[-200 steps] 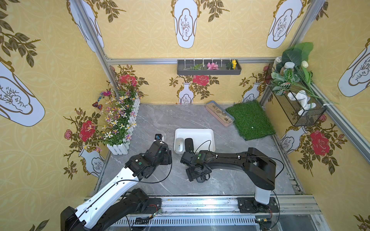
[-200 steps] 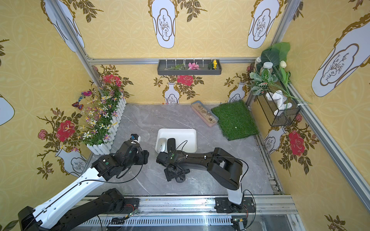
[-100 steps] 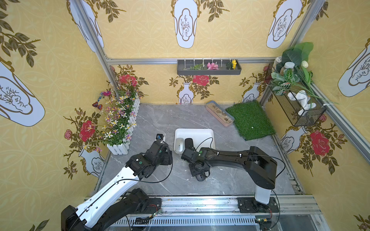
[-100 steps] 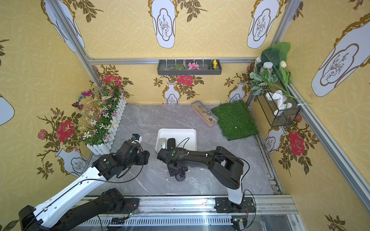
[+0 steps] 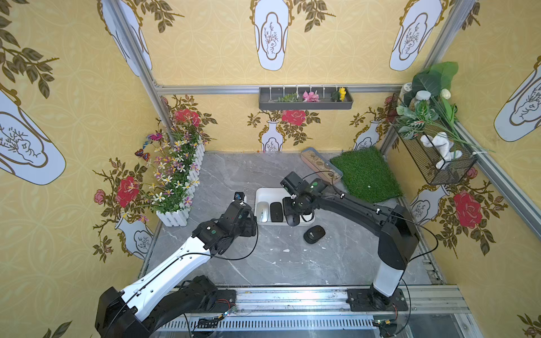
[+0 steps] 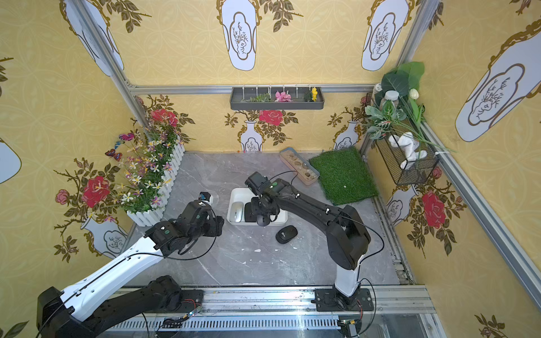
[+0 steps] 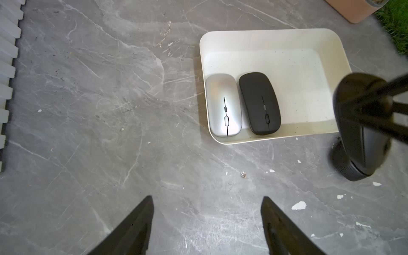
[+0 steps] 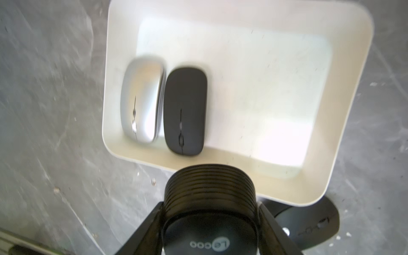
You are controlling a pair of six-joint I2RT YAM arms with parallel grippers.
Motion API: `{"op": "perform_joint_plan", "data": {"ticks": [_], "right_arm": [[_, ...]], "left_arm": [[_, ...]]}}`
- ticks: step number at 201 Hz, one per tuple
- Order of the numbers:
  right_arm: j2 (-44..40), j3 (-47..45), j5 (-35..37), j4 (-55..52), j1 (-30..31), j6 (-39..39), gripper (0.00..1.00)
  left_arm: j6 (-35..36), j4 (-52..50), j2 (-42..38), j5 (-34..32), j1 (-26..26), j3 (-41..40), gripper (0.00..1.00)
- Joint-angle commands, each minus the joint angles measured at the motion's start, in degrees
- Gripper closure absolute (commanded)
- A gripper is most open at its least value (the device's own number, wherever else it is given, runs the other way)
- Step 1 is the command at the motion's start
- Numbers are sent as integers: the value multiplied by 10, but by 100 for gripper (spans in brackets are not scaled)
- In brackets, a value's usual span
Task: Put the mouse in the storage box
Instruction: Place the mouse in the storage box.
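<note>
The right gripper comes down next onto the clear part and releases the ribbed end of its mouse, since the box bottom (image 8: 240,110) beside the black mouse inside is bare.
A black mouse (image 8: 209,183) with a ribbed end is clamped between the fingers of my right gripper (image 8: 210,205), which is shut on it. In both top views it hangs over the near rim of the white storage box (image 5: 263,191) (image 6: 237,191). Inside the box, a silver mouse (image 7: 224,106) and a black mouse (image 7: 259,103) lie side by side at the left end. Another black mouse (image 5: 314,234) (image 6: 286,234) lies on the table just in front of the box. My left gripper (image 7: 206,198) stands open and empty over bare table left of the box.
Behind the box are a pink pebble tray (image 5: 320,165) and a green grass mat (image 5: 364,175). A white-fenced flower bed (image 5: 178,187) lines the left wall. On the right wall hangs a wire basket (image 5: 439,164), and a dark trough (image 5: 306,102) is fixed to the back wall.
My right gripper has shut on the ribbed black mouse, risen and carried it away from the front edge to the box's near rim. The loose black mouse now shows. The left arm barely moved.
</note>
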Motion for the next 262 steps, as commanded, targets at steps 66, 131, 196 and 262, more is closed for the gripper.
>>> {"op": "perform_joint_plan", "data": {"ticks": [66,131,196,262], "right_arm": [[184,135,11,-28,-63,-16,44],[207,114,10,-9,-55,8,26],[136,120,-17,-37,-57,11,10],[-192,-171,32,-108,-63,142,8]], "left_arm": [[29,47,23,-5,1,11,22],[5,50,10,-10,1,-7,22],[13,55,19,-2,1,0,20],[23,95,37,13,-1,-9,18]]}}
